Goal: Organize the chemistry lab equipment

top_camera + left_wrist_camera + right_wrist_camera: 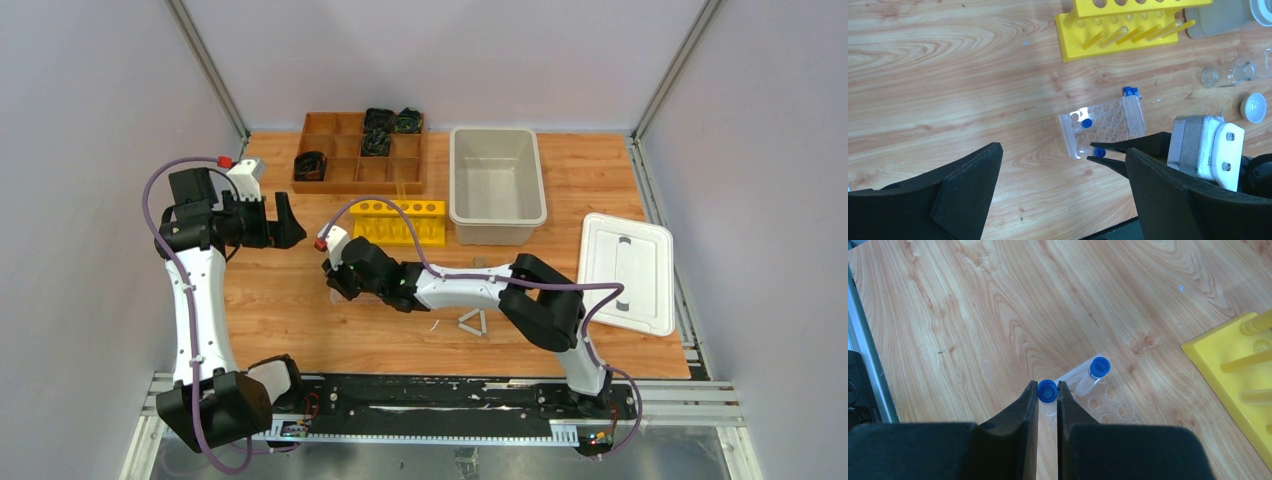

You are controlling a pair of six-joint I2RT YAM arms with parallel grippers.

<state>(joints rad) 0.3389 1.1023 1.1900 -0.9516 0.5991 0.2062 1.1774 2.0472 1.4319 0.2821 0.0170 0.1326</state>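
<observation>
My right gripper will lower the blue-capped tube into the clear rack's near corner hole (1049, 412) below it and let go, because the tube already hangs upright there.
My right gripper (1047, 390) is shut on a small clear blue-capped tube (1047, 391) and holds it upright at the near corner of a clear plastic rack (1108, 407). A second blue-capped tube (1099, 366) stands in the rack. In the left wrist view the rack (1108, 122) shows with two more capped tubes (1131, 92) at its far side. My left gripper (1063, 155) is open and empty, above bare table left of the rack. Two glass vessels (1230, 75) and a white dish (1254, 107) lie to the right. A white triangle (472, 322) lies beside the right arm.
A yellow tube rack (398, 222) holding thin tubes stands behind the clear rack. A grey bin (497, 185) is at the back, its white lid (625, 272) at the right. A brown divided tray (345, 172) with black coils sits at the back left.
</observation>
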